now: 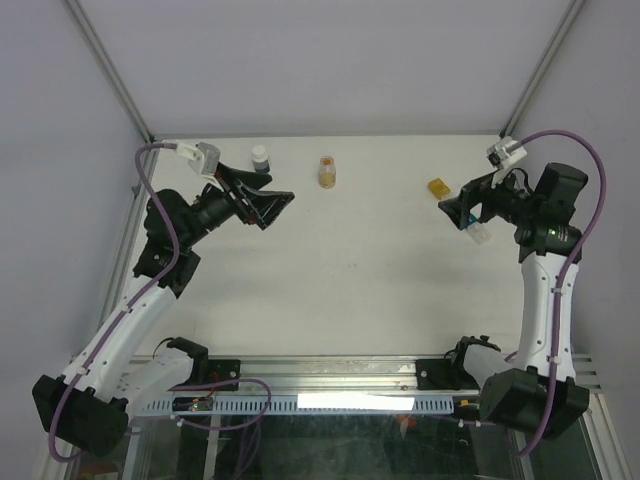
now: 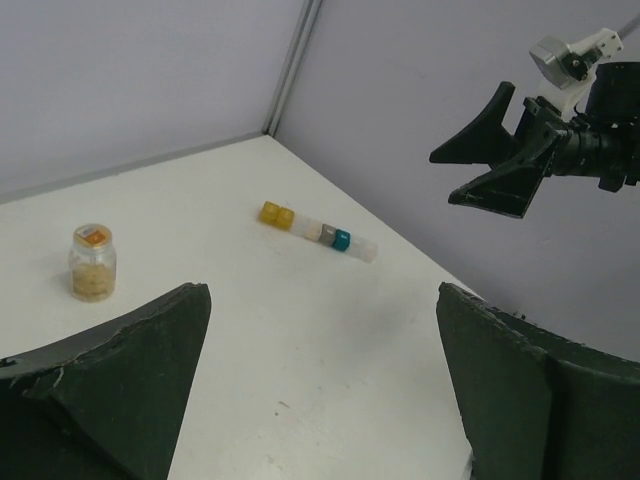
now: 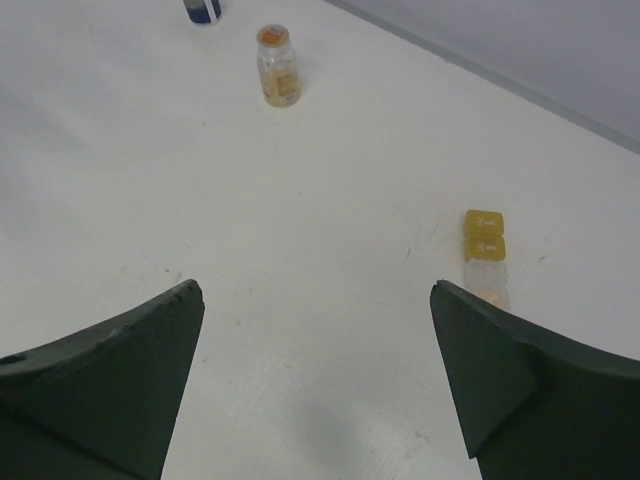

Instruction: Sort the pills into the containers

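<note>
My right gripper will next move down and to the right in its wrist view, onto the grey section beside the teal, because it is high above the strip of containers.
The containers (image 2: 318, 230) are a short strip of yellow, clear and teal compartments lying at the table's far right. In the top view both ends show; my right gripper (image 1: 452, 214) hovers over the middle. The right wrist view shows the yellow end (image 3: 485, 233) beside my right gripper (image 3: 315, 290), which is open and empty. The pills show as a tan mass inside a small clear vial (image 1: 327, 172), also seen in both wrist views (image 2: 92, 263) (image 3: 277, 66). My left gripper (image 1: 277, 210) is open and empty above the table, left of the vial.
A white-capped dark blue bottle (image 1: 260, 157) stands at the back, left of the vial; it shows in the right wrist view (image 3: 203, 9). Metal frame posts and grey walls close the table's back and sides. My right gripper shows in the left wrist view (image 2: 445, 178).
</note>
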Tool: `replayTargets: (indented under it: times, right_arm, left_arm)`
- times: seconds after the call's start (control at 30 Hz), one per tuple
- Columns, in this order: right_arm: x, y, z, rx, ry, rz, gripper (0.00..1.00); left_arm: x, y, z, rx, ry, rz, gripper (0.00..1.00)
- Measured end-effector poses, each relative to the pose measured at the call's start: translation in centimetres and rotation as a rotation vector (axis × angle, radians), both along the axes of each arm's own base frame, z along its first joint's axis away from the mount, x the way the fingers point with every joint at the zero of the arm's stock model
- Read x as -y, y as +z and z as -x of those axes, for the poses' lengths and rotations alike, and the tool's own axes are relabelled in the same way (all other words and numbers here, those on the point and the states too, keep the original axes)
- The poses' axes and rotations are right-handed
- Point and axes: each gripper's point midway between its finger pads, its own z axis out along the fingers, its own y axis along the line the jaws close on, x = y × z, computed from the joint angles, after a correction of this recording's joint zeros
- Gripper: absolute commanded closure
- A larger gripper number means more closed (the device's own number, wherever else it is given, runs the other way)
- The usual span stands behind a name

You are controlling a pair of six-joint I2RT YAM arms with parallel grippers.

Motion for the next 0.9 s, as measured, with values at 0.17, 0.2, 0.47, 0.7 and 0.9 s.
replayTargets:
  times: [0.17,0.2,0.47,0.7,0.9]
  right_arm:
    - [1.4,-4.9,-2.5,-0.043,0.048,0.142,0.01]
    - [1.9,-6.1,-3.1,-0.066,0.047,0.168,0.01]
    - [5.8,-15.4,-8.2,-0.337,0.006,0.271,0.01]
    - [7.6,-18.2,-12.5,-0.405,-0.037,0.311,0.04]
    - [7.8,-21.8,-14.4,-0.477,-0.049,0.341,0.06]
  left_arm:
    - [1.0,-4.2,-1.6,-0.082,-0.011,-0.042,0.01]
    - [1.4,-5.1,-1.8,-0.095,-0.015,-0.057,0.01]
    - [4.9,-7.0,-3.7,-0.025,-0.083,-0.085,0.01]
    - [8.2,-4.5,-8.3,0.079,-0.099,-0.096,0.01]
    - [11.5,0.7,-8.9,0.280,-0.168,-0.097,0.01]
